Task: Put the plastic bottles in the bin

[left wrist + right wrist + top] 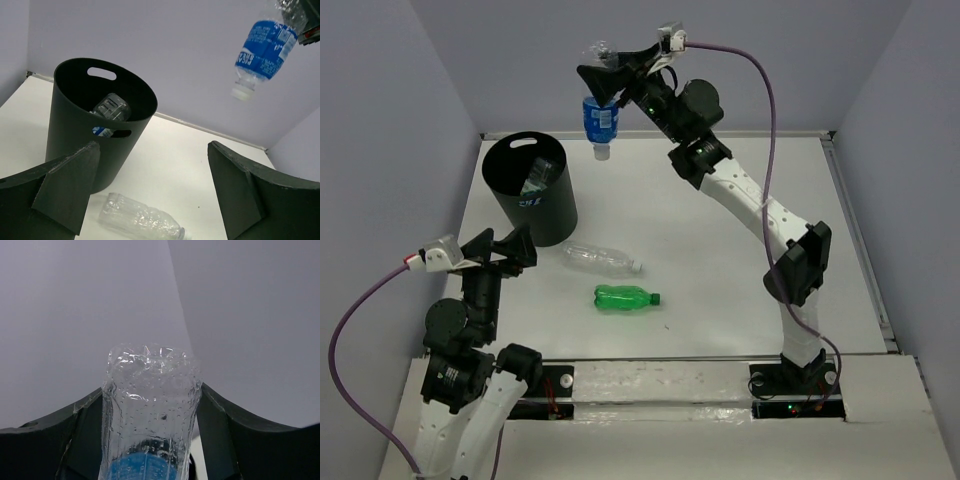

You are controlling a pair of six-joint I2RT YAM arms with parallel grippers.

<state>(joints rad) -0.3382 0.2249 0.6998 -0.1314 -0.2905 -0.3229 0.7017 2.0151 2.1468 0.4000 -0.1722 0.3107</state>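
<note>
My right gripper will next carry the cap-down bottle to the bin's opening (524, 163), below the gripper and to its left in the top view, then lower and release it.
My right gripper (604, 85) is shut on a clear bottle with a blue label (601, 120), holding it cap-down high in the air, right of the black bin (558, 205). The bottle fills the right wrist view (150, 410) and hangs at the upper right of the left wrist view (265, 47). The bin (70, 135) holds one bottle inside (111, 107). A plain clear bottle (600, 259) and a green bottle (625, 298) lie on the table. My left gripper (515, 248) is open and empty, near the bin's base, with the clear bottle (140, 219) below it.
The white table (720, 270) is walled by grey panels at the back and sides. A raised lip runs along the right edge (860, 240). The right arm (760, 210) reaches across the table's right half.
</note>
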